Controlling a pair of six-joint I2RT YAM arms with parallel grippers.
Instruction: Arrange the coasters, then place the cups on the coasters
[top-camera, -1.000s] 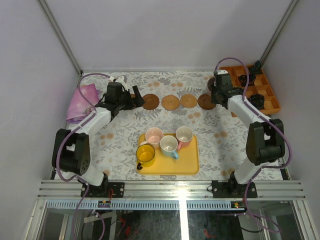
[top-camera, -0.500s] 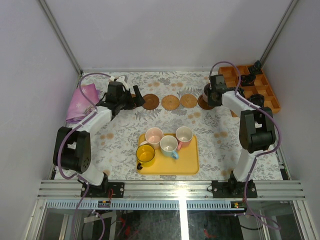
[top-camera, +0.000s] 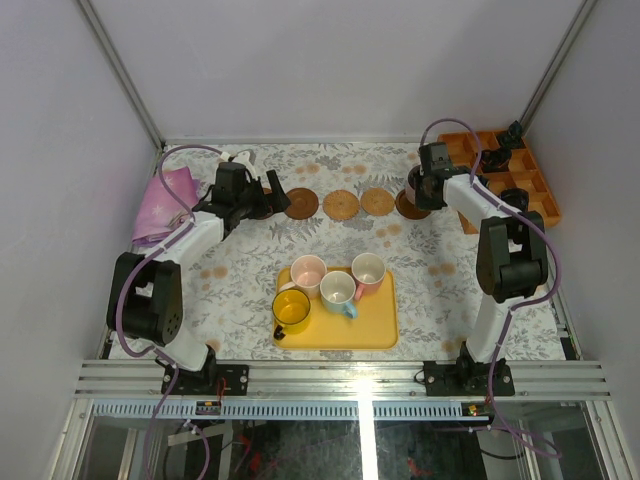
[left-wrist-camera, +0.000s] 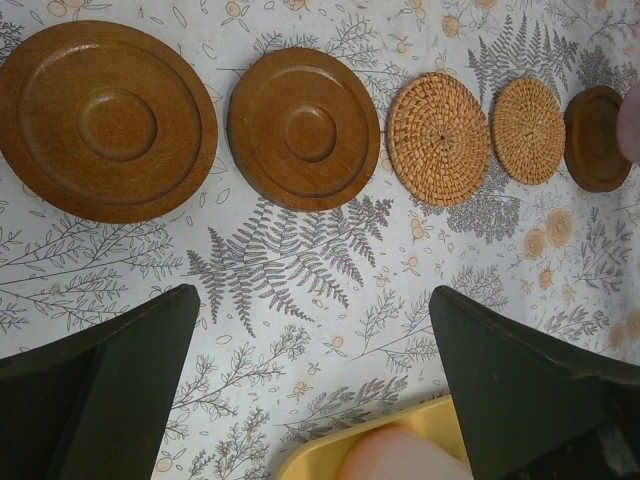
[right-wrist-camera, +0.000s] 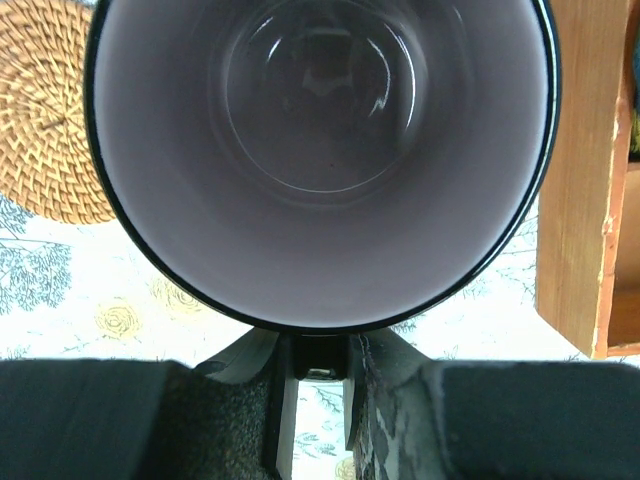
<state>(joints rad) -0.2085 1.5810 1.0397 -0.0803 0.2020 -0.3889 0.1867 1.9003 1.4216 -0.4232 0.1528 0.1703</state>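
Observation:
The mauve cup is off-center toward the orange tray. It eases down and away from that tray in my right gripper next, onto the dark coaster (top-camera: 407, 206), for release.
Five round coasters lie in a row at the back: two wooden (left-wrist-camera: 105, 120) (left-wrist-camera: 303, 128), two woven (left-wrist-camera: 438, 138) (left-wrist-camera: 528, 130), and one dark wooden (top-camera: 408, 208) at the right end. My right gripper (right-wrist-camera: 320, 375) is shut on the handle of the mauve cup (right-wrist-camera: 320, 150), upright over that right-end coaster; whether it touches is hidden. Yellow (top-camera: 291, 310), pale pink (top-camera: 308, 270), light blue (top-camera: 338, 288) and salmon (top-camera: 368, 268) cups stand on the yellow tray (top-camera: 385, 325). My left gripper (left-wrist-camera: 315, 400) is open and holds nothing, just in front of the leftmost coasters.
An orange compartment tray (top-camera: 540, 200) with small black gadgets (top-camera: 487, 160) sits at the back right, close beside the held cup. A purple cloth (top-camera: 165, 205) lies at the left edge. Grey walls close in the table on three sides.
My right gripper has carried the mauve cup a little leftward, from beside the orange tray to over the right-end coaster. The left arm has stayed still.

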